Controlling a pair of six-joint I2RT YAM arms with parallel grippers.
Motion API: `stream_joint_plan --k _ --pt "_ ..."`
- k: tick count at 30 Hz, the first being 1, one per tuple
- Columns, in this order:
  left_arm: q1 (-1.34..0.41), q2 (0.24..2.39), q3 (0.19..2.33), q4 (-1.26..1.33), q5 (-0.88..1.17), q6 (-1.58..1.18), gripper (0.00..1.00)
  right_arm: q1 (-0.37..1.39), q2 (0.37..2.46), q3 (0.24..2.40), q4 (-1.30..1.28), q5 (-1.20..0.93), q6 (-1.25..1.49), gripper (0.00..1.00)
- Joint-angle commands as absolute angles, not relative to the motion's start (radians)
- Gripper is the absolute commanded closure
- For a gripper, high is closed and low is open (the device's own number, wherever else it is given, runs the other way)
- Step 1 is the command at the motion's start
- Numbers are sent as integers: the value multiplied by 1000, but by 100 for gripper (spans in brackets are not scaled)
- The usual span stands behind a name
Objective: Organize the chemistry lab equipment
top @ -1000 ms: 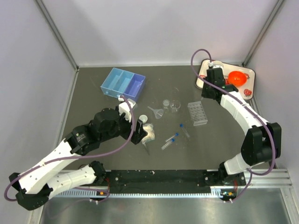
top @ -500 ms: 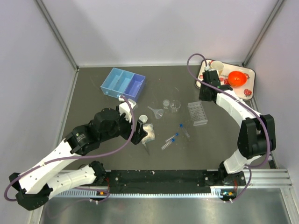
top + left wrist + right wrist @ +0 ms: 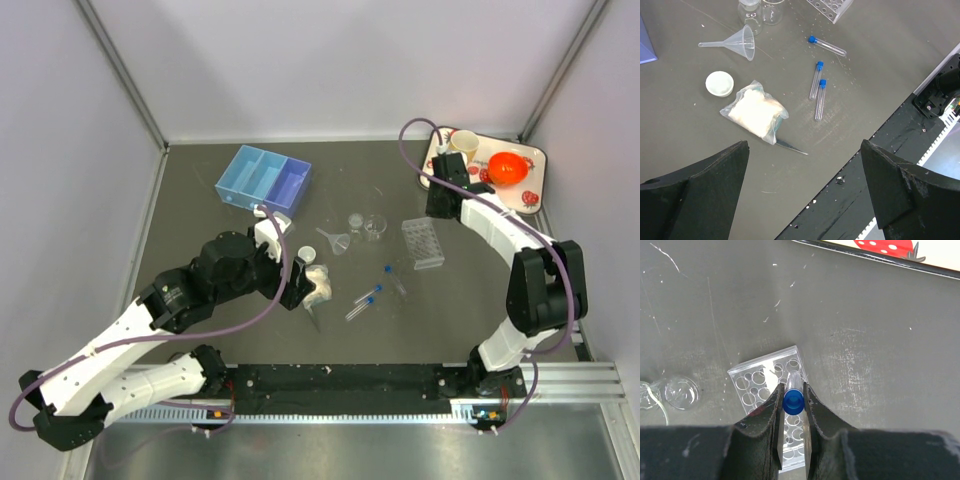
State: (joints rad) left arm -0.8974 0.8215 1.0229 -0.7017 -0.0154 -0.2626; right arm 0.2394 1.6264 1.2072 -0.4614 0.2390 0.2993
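Note:
My right gripper needs to move down next toward the rack's corner by the strawberry-patterned tray [image 3: 793, 365] and open, because the tube hangs upright over holes at the far end of the rack.
My right gripper [image 3: 437, 210] is shut on a blue-capped tube [image 3: 793, 400] and holds it upright just above the clear tube rack [image 3: 760, 377], which also shows in the top view [image 3: 423, 243]. My left gripper [image 3: 803, 165] is open and empty, hovering above the bag of white material [image 3: 756, 111]. Three more blue-capped tubes [image 3: 815, 80] lie on the table right of the bag. The clear funnel [image 3: 740, 44] and two tiny beakers [image 3: 366, 224] lie between the bag and the rack. The blue three-compartment tray [image 3: 263, 179] sits at the back left.
A white strawberry-patterned tray [image 3: 533, 156] at the back right holds a yellow mug [image 3: 465, 142] and an orange bowl [image 3: 507, 167]. A small white round lid [image 3: 719, 83] lies by the bag. A black rail [image 3: 350, 380] runs along the front edge.
My right arm has moved to the left, bringing the gripper closer to the rack. The left arm has not moved.

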Motion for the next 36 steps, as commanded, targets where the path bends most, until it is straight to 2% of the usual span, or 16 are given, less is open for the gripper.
stream_joint_plan --k 1,29,36 --pt "-900 804 1025 -652 -6 -253 1 235 1640 1212 -433 264 304 100" --pt "-899 801 1012 -655 -6 -252 1 235 1706 1192 -407 245 316 100" --pt "-900 801 1014 -653 -6 -252 1 235 1727 1190 -405 242 321 91"
